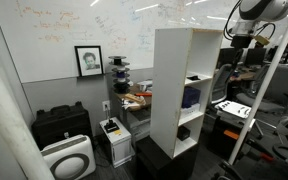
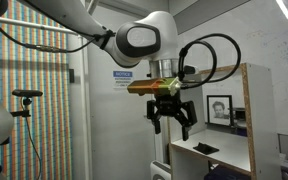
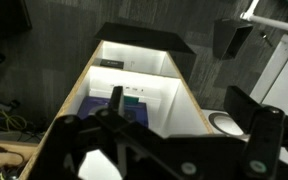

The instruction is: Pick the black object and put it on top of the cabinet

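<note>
My gripper needs to go toward the cabinet's open front next and then down to the black object (image 1: 193, 77).
The white cabinet (image 1: 174, 80) stands mid-room, open-fronted with stacked compartments; its upper part shows in an exterior view (image 2: 219, 152) and from above in the wrist view (image 3: 144, 60). The small black object (image 2: 206, 148) lies on the upper shelf and shows as a dark speck in an exterior view (image 1: 195, 78). My gripper (image 2: 171, 120) hangs open and empty in the air, in front of the cabinet's upper compartment and below the cabinet's top. It also shows in the wrist view (image 3: 181, 106) and, small, near the cabinet's top corner (image 1: 237, 40).
A blue object (image 1: 191, 97) sits in the middle compartment, also in the wrist view (image 3: 124, 105). A bigger black blocky item (image 1: 184, 131) sits lower. A low black case (image 1: 61, 124), a white round appliance (image 1: 69, 158) and a desk stand around the cabinet.
</note>
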Controlling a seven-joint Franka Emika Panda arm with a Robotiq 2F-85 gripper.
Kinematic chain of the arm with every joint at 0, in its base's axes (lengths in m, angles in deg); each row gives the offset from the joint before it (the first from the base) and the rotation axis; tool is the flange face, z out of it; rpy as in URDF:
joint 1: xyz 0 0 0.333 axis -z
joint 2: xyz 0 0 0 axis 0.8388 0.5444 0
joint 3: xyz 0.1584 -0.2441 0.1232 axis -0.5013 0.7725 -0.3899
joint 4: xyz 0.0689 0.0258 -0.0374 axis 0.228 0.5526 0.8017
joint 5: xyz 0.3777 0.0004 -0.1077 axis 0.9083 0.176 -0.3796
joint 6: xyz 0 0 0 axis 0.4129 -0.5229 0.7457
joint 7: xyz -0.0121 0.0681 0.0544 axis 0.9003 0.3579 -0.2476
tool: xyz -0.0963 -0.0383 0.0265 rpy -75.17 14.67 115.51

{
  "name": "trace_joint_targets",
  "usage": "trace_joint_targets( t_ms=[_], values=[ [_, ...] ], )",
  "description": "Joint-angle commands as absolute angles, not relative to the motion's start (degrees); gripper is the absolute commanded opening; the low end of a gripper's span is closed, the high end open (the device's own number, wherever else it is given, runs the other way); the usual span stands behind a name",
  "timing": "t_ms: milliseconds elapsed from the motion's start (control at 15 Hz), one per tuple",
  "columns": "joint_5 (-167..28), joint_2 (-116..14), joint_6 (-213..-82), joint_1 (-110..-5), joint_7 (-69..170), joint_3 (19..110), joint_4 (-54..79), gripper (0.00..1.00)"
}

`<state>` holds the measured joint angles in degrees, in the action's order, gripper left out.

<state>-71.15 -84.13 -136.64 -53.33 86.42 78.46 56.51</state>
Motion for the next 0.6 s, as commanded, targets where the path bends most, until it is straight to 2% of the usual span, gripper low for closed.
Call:
trace_joint_targets(
  t_ms=[0, 333, 533],
  values=[
    [-68.02, -79.35, -149.68, -52.86, 86.23, 77.53, 55.83, 1.0],
    [-54.93, -70.91, -167.47, -54.61, 87.11, 76.1, 56.0, 1.0],
    [-47.2, -65.88, -173.72, -56.12, 89.21, 75.12, 54.87, 1.0]
  ],
)
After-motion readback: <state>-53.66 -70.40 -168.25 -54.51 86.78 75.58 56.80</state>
